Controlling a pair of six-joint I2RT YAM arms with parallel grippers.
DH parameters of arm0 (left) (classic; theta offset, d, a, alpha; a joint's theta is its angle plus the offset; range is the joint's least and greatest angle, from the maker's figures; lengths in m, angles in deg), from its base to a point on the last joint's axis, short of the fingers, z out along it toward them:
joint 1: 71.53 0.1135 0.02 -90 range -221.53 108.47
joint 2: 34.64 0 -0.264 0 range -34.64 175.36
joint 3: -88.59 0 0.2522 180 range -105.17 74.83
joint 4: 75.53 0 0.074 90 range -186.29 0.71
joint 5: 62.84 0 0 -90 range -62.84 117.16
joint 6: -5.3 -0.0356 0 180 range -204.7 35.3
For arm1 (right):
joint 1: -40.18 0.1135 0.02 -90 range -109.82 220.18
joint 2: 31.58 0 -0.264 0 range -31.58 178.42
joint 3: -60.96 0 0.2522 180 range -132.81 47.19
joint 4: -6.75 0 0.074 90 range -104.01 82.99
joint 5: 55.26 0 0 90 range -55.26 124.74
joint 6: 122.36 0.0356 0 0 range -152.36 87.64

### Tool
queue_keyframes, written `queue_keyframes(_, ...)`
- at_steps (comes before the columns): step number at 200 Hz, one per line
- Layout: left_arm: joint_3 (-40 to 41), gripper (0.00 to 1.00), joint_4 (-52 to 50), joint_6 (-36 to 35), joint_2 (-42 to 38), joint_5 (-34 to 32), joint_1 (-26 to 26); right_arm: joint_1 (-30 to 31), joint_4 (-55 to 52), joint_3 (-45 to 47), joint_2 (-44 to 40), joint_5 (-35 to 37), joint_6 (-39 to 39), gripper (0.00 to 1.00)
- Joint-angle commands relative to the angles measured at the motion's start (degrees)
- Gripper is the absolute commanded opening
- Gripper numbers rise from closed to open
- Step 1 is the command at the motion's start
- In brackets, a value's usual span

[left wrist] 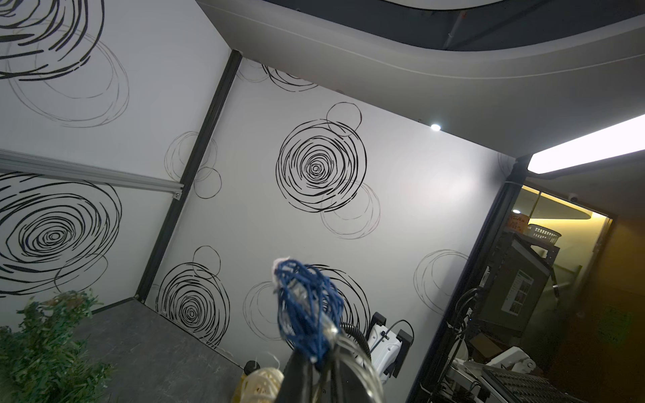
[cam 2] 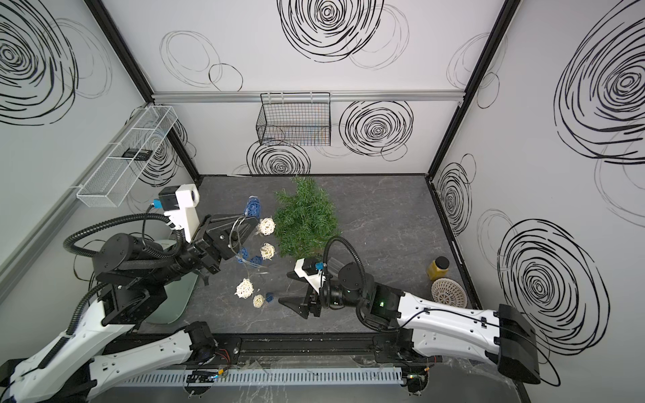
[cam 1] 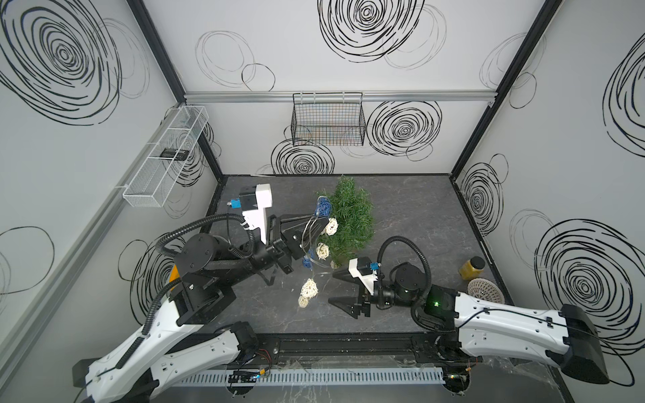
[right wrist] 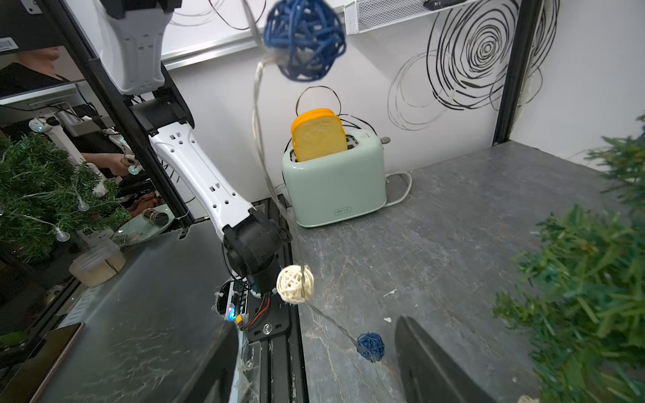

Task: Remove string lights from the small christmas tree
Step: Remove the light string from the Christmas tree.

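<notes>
I will move my open right gripper fingertips first onto the wire (cam 2: 264, 299) (right wrist: 334, 323) between the small blue ball and a cream ball, because that part of the wire runs bare ahead of it.
The small christmas tree (cam 1: 349, 216) (cam 2: 305, 219) stands at the back middle of the grey table. My left gripper (cam 1: 323, 223) (cam 2: 253, 223) is raised beside its left flank and is shut on the string lights' clear wire. A blue ball (left wrist: 307, 307) sits right at its tips. From there the string lights (cam 1: 322, 250) (cam 2: 243, 288) hang down to the table, with cream and blue balls. My right gripper (cam 1: 333, 288) (cam 2: 285, 289) (right wrist: 316, 322) is open, low in front of the tree (right wrist: 586, 279). A small blue ball (right wrist: 370, 346) lies on the table between its fingers.
A mint toaster (right wrist: 338, 181) holding a bread slice stands at the left wall, under my left arm. A yellow jar (cam 1: 471, 268) and a white strainer (cam 1: 485, 291) sit at the right edge. A black wire basket (cam 1: 328, 120) and a white mesh shelf (cam 1: 164, 157) hang on the walls.
</notes>
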Motion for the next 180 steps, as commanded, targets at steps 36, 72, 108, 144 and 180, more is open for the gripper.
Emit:
queue_keyframes(36, -0.67, 0.00, 6.33, 0.78, 0.78, -0.28, -1.44, 1.22, 9.93, -1.88, 6.93, -4.05, -2.28, 0.74)
queue_keyframes(72, -2.52, 0.00, 7.11, 1.19, 1.54, 0.89, -1.65, 1.19, 7.67, -1.68, 8.43, -2.12, -0.51, 0.74)
queue_keyframes(108, -4.79, 0.00, 8.48, 2.02, 3.11, 2.65, -1.70, 1.18, 10.03, 1.82, 8.19, 0.38, 1.19, 0.74)
queue_keyframes(144, -6.98, 0.00, 9.20, 2.03, 4.72, 3.37, -1.91, 0.30, 11.85, 4.65, 7.55, 2.03, 2.44, 0.74)
queue_keyframes(180, -8.29, 0.00, 11.09, 3.32, 6.14, 4.91, -2.04, -0.85, 13.34, 4.83, 8.72, 0.69, 2.78, 0.74)
